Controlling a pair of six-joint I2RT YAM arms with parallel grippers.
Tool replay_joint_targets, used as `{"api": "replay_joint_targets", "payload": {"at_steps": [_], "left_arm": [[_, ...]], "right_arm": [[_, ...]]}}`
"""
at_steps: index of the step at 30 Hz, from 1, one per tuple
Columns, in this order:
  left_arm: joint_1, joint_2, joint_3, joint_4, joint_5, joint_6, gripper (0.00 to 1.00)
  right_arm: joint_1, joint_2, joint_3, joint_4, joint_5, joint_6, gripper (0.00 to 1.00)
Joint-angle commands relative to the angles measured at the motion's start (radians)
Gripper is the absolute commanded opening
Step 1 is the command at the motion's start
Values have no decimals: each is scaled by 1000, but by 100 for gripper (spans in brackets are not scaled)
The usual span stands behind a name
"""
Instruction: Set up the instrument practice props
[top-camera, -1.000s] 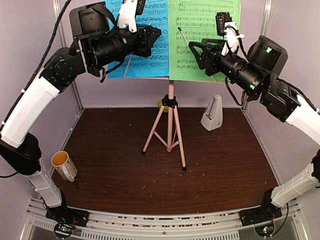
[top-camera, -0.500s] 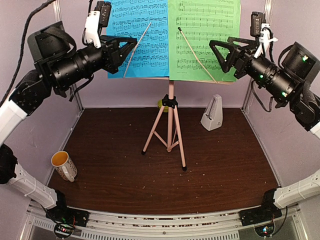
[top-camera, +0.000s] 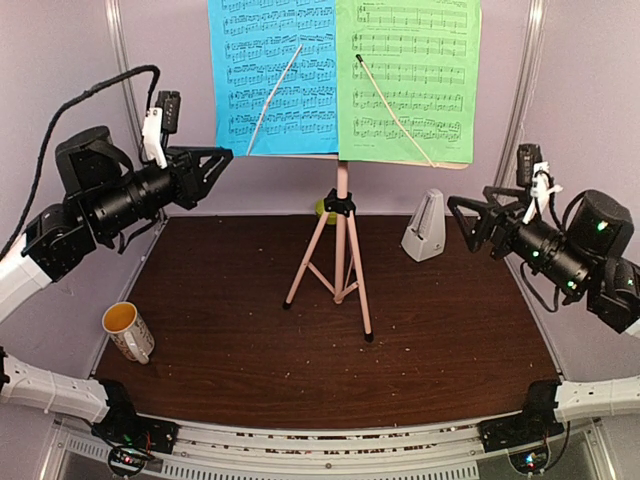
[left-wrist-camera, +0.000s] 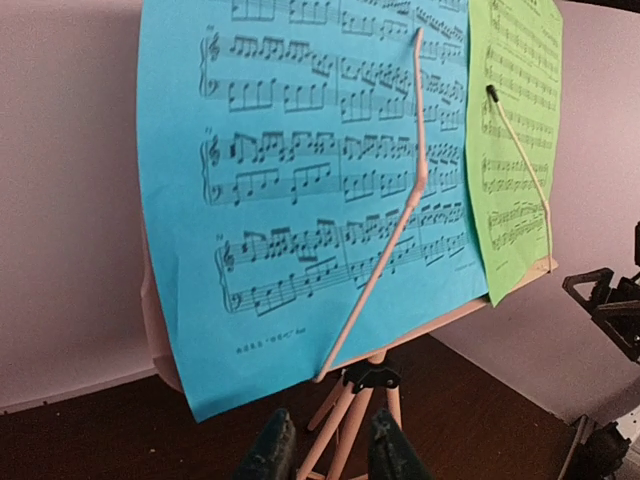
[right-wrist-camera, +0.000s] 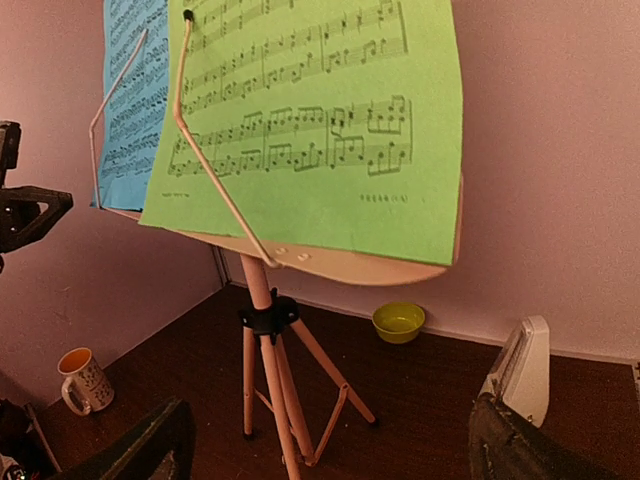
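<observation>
The metronome's body is slimmest at its top, so my right gripper will reach outward next, tilt its wide-open fingers downward and close around the metronome's narrow top (top-camera: 434, 197) (right-wrist-camera: 536, 328).
The pink music stand (top-camera: 341, 250) rises on tripod legs at the back middle of the brown table. On its desk sit the blue sheet (top-camera: 270, 80) and the green sheet (top-camera: 405, 80), each under a thin pink retaining arm. The white pyramid metronome (top-camera: 425, 228) stands right of the stand by the back wall. My left gripper (top-camera: 222, 168) hovers left of the stand below the blue sheet (left-wrist-camera: 300, 200), slightly open, its fingers (left-wrist-camera: 270, 448) holding nothing. To the right, near the metronome (right-wrist-camera: 525, 365), my right gripper (top-camera: 460, 222) is wide open and empty.
A white mug (top-camera: 128, 330) with an orange inside stands near the left wall. A lime-green bowl (right-wrist-camera: 398, 321) sits behind the tripod by the back wall. Purple walls close in the table at the back and both sides.
Both arms have drawn away from the sheets, dropping down and outward to the sides. Both grippers have opened, the right one widely. The sheets stay on the stand.
</observation>
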Motion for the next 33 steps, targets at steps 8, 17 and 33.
{"api": "replay_joint_targets", "payload": {"at_steps": [8, 17, 33], "left_arm": [[93, -37, -164, 90, 62, -146, 36], [144, -26, -212, 85, 37, -209, 40], [219, -48, -246, 52, 93, -200, 40]], "right_arm": [[-371, 83, -249, 64, -108, 286, 96], [-558, 489, 17, 109, -80, 388, 99], [-715, 1074, 618, -15, -340, 95, 100]]}}
